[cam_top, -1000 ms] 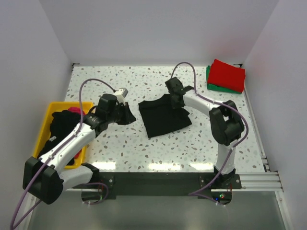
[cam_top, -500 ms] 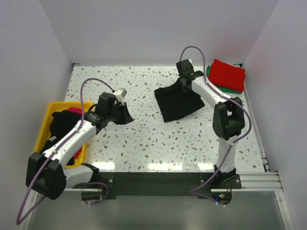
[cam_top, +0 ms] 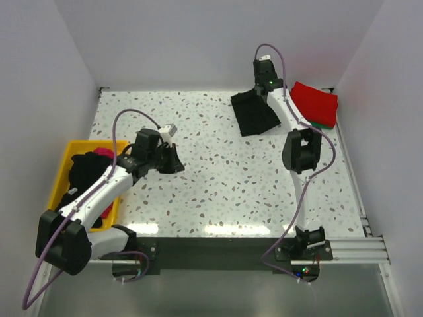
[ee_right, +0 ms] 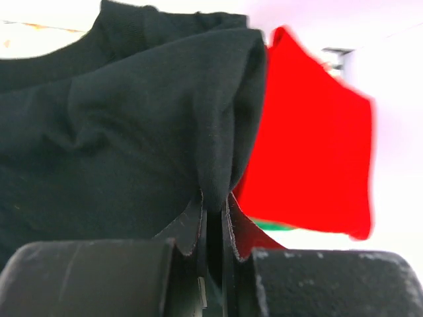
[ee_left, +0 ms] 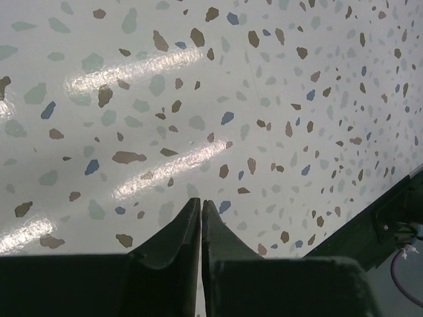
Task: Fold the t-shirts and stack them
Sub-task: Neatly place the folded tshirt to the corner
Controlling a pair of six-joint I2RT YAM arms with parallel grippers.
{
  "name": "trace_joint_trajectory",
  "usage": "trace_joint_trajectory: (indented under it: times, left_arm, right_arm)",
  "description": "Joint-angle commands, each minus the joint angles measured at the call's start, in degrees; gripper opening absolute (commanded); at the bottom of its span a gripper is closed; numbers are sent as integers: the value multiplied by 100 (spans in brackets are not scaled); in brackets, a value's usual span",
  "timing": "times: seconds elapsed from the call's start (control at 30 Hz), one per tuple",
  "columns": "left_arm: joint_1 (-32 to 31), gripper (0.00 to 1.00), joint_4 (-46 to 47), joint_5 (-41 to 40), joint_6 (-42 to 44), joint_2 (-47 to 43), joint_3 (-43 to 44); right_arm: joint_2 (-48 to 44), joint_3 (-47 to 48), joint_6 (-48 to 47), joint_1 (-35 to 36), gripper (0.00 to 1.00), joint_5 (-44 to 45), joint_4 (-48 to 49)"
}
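The stack is on the red t-shirt's spot, so I should raise my right gripper, move it to the right in the top view and lower it to release the black t-shirt (cam_top: 254, 113) on the red t-shirt (cam_top: 315, 102).
A folded black t-shirt (cam_top: 254, 113) hangs over the back of the table, and my right gripper (cam_top: 264, 92) is shut on its upper edge. In the right wrist view the cloth (ee_right: 132, 119) is bunched between the fingers of that gripper (ee_right: 215, 201). Just beyond it a folded red t-shirt (ee_right: 310, 145) lies on a green one (ee_right: 274, 226). From above, the red t-shirt (cam_top: 315, 102) sits at the back right corner. My left gripper (cam_top: 173, 162) is shut and holds nothing, low over the speckled table (ee_left: 277, 99); its tips (ee_left: 200, 202) are pressed together.
A yellow bin (cam_top: 61, 173) at the left edge holds a black garment (cam_top: 84, 173) and a pink one (cam_top: 104, 153). White walls stand close behind and beside the table. The right arm (cam_top: 299, 148) stretches far back along the right side.
My right arm has carried the folded black t-shirt from the middle of the table up and back to the right, close to the red stack. The left arm has barely moved.
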Motion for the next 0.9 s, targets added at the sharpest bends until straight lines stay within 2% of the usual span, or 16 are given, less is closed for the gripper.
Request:
trace_joint_trajectory:
  times: [0.0, 0.2, 0.47, 0.87]
  left_arm:
    - [44, 9, -53, 92, 177, -7, 50]
    - [53, 9, -89, 30, 221, 142, 103]
    - [53, 7, 69, 127, 265, 459, -29]
    - [62, 6, 166, 250, 283, 336, -248]
  right_arm:
    - [111, 599, -874, -87, 0, 601, 511]
    - [226, 863, -1499, -351, 0, 734, 960]
    - [-204, 916, -1623, -685, 0, 514, 1162]
    - [-899, 617, -1763, -773, 0, 584, 1373]
